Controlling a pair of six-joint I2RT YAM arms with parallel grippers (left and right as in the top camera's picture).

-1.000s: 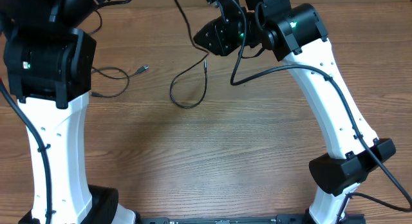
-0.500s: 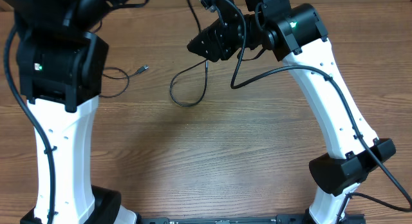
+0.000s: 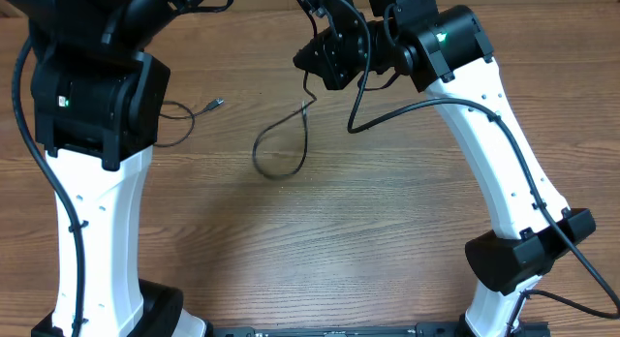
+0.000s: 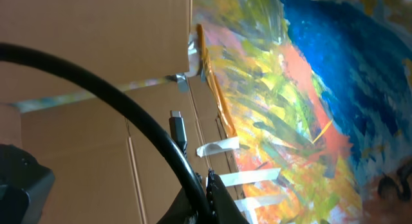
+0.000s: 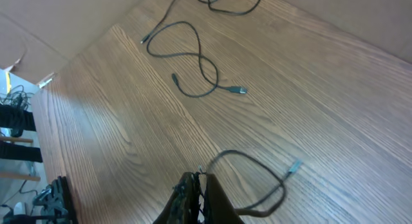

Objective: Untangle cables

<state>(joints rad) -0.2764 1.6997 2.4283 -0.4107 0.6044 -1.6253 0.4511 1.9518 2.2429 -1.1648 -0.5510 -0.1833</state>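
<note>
Next, my left gripper swings to the left in the overhead view and releases the cable, which arcs from its fingers, already clear of the second cable.
Thin black cables lie on the wooden table. My right gripper [image 3: 310, 68] [image 5: 198, 177] is shut on one cable, and its loop [image 3: 258, 149] [image 5: 273, 185] hangs from the fingertips down to the table, ending in a small plug [image 5: 295, 165]. A second cable [image 3: 180, 112] with a silvery plug [image 3: 215, 105] lies at the left, partly hidden by my left arm [image 3: 97, 95]. The right wrist view shows it as a figure-eight [image 5: 196, 60]. My left gripper [image 4: 209, 184] is raised, facing the wall, and shut on a cable [image 4: 138, 118]. A plug end [image 4: 177, 129] dangles beside it.
Cardboard panels [image 4: 84, 37] and a bright painted sheet [image 4: 302, 102] stand behind the table. Another cable loop [image 5: 228, 4] lies at the far edge in the right wrist view. Both arm bases [image 3: 513, 260] stand at the near table edge.
My right gripper has closed on the upper end of the looped cable, and the loop has shifted slightly. My left arm has moved a little to the right.
</note>
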